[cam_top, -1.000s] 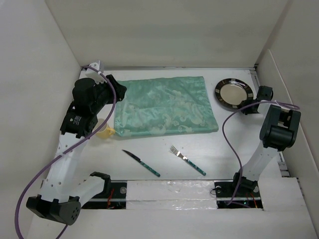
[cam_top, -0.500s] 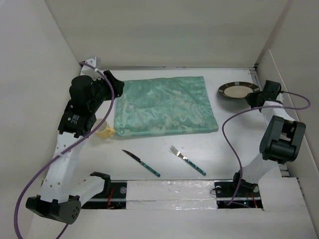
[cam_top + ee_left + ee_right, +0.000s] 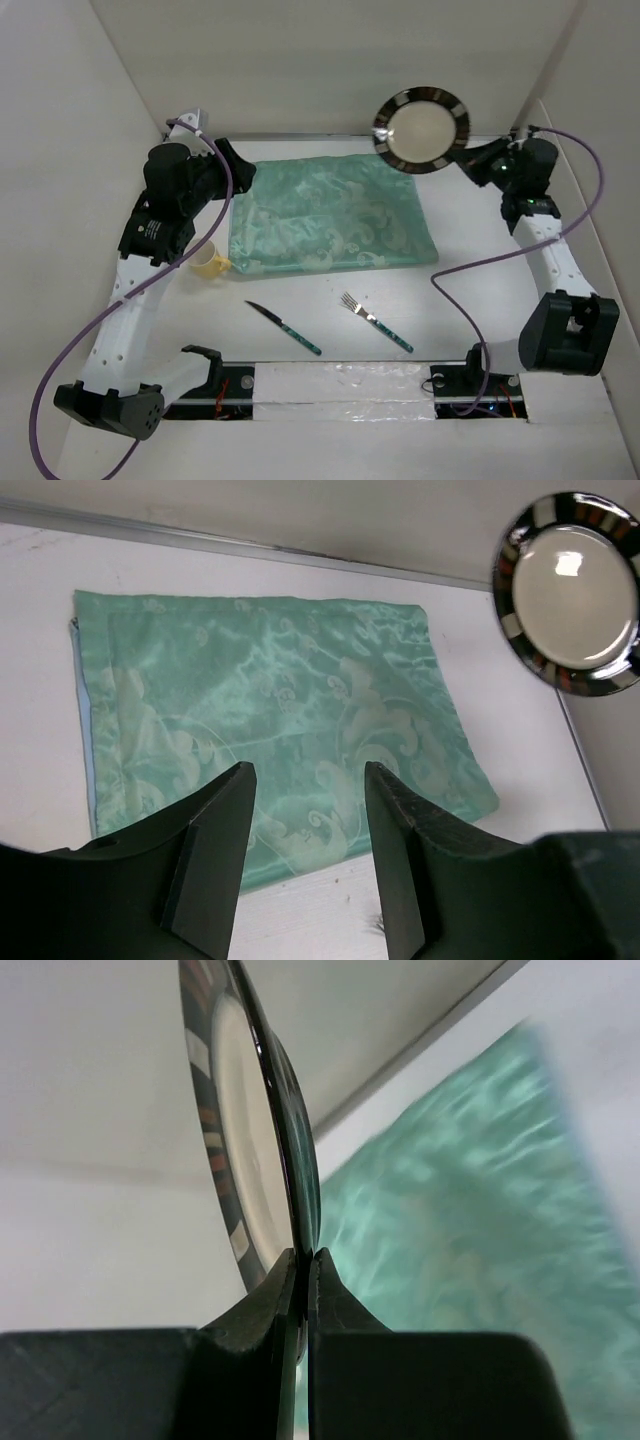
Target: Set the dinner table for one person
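Note:
Next, my right gripper goes left in the top view and lowers the plate (image 3: 422,130) onto the mint-green cloth's middle (image 3: 322,218), then releases it, as that spot is bare.
My right gripper (image 3: 468,158) is shut on the rim of a round plate (image 3: 422,130) with a dark patterned border and pale centre. It holds the plate high in the air, tilted on edge, above the far right corner of the mint-green cloth (image 3: 330,212). The right wrist view shows the plate (image 3: 255,1110) edge-on, pinched between my fingers (image 3: 262,1305). The plate (image 3: 572,590) also shows in the left wrist view. My left gripper (image 3: 305,855) is open and empty over the cloth's far left part (image 3: 270,720). A knife (image 3: 284,327) and a fork (image 3: 375,322) lie on the white dinner table (image 3: 470,290).
A yellow cup (image 3: 210,264) stands by the cloth's near left corner, under the left arm. White walls (image 3: 330,70) border the table. A purple cable (image 3: 470,270) loops from the right arm over the table's right side.
My right gripper has lifted the plate off the far right of the table and swung it up and left, tilted on edge. The left arm shifted slightly.

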You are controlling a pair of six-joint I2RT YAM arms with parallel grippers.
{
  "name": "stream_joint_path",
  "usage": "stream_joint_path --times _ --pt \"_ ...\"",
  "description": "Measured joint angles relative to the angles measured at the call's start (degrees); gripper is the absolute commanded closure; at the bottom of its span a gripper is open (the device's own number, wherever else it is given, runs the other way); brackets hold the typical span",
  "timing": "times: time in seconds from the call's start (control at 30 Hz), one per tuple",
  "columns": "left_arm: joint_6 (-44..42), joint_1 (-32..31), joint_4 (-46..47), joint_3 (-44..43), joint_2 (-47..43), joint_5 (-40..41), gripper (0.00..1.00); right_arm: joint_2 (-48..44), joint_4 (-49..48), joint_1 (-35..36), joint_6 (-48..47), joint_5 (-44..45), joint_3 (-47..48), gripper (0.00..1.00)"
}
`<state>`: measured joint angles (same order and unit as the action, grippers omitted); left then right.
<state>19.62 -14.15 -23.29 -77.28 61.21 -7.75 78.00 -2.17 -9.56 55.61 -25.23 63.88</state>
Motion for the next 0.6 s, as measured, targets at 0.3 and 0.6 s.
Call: stream_joint_path --times 0.3,0.6 --pt "1.01 0.0 -4.17 0.0 -0.68 1.62 0.51 10.4 -5.99 19.89 -0.37 -12.92 -1.22 1.0" --pt "1.07 0.0 -7.06 0.0 -4.5 4.74 0.5 23.93 -7.37 24.57 0.02 -9.68 -0.24 1.0"
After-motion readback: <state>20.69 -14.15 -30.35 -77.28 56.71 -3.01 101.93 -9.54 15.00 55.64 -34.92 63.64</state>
